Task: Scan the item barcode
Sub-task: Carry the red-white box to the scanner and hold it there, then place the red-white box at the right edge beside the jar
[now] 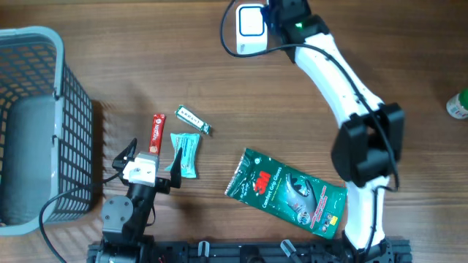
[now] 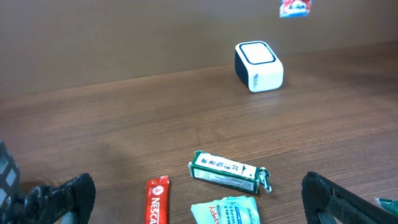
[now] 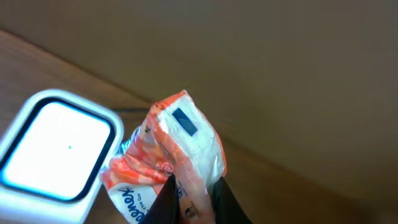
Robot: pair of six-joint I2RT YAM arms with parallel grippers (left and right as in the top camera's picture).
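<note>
The robot's right gripper will move the packet to the right in the overhead view and down to the tabletop (image 1: 442, 88) next to the green bottle, where the spot is clear for letting it go.
My right gripper (image 3: 193, 186) is shut on an orange-and-white wipes packet (image 3: 168, 146), pinching its lower edge. It holds the packet in the air right beside the white barcode scanner (image 3: 56, 146). From overhead, the scanner (image 1: 250, 28) stands at the table's far edge with the right gripper (image 1: 278, 14) next to it. In the left wrist view the scanner (image 2: 258, 65) sits far off and the packet (image 2: 295, 7) hangs above it. My left gripper (image 1: 152, 151) stands wide open near the front, with nothing between its fingers (image 2: 336, 199).
A red Nescafe stick (image 1: 156, 131), a green gum box (image 1: 193, 120) and a teal packet (image 1: 186, 153) lie by the left gripper. A green 3M bag (image 1: 289, 193) lies front centre. A grey basket (image 1: 73, 131) stands at the left. A green bottle (image 1: 458, 106) shows at the right edge.
</note>
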